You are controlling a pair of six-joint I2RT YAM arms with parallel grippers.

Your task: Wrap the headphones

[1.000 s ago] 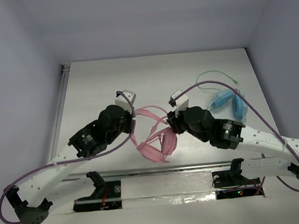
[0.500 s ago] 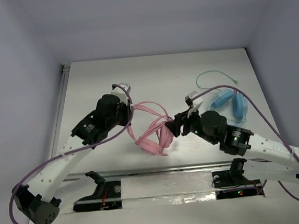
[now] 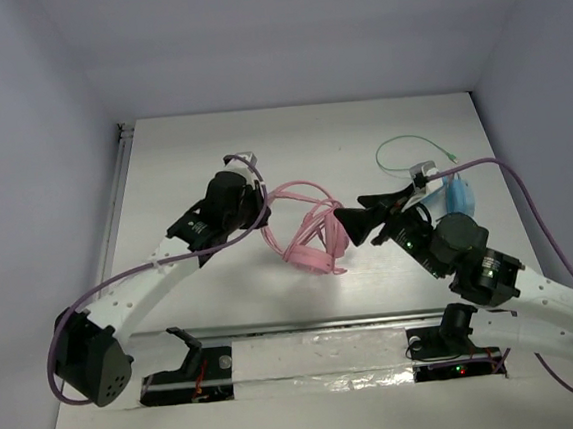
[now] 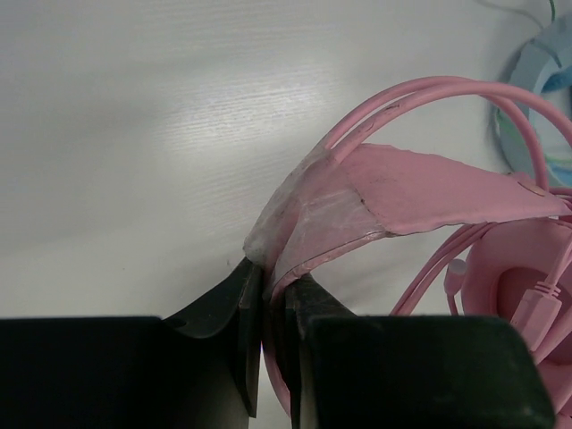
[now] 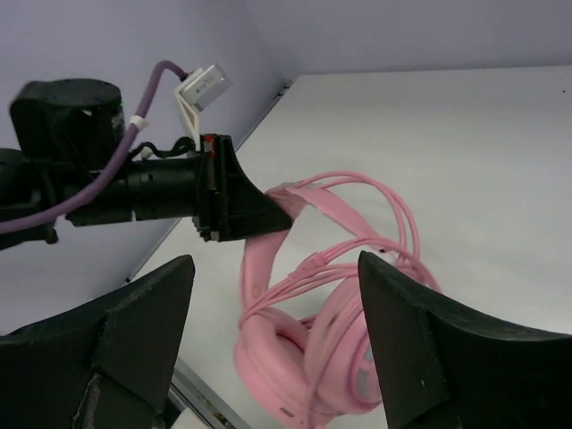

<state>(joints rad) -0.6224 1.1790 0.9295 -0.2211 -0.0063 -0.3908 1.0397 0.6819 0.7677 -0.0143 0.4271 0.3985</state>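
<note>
The cable (image 5: 375, 250) is looped over the headband (image 4: 420, 192) and cups, so my left gripper will next lower the headband outward onto the open table.
The pink headphones (image 3: 314, 237) hang above the table's middle, ear cups folded together, with the thin pink cable (image 5: 375, 250) looped in several strands across the headband and cups. My left gripper (image 3: 263, 205) is shut on the pink headband (image 4: 420, 192) at a patch of clear tape and holds that end up. In the left wrist view (image 4: 275, 277) the jaws pinch the band flat. My right gripper (image 3: 348, 225) is open and empty, just right of the ear cups. In the right wrist view (image 5: 275, 264) the headphones (image 5: 313, 349) lie beyond and between its spread fingers.
Light blue headphones (image 3: 456, 198) with a thin green cable (image 3: 401, 149) lie at the right, close behind my right arm. The table's front edge rail (image 3: 306, 325) runs just below the pink headphones. Grey walls close in the table on three sides.
My left gripper has carried the headband farther back and to the right, and the headphones shifted right with it. My right gripper has drawn back to the right, now open beside the cups.
</note>
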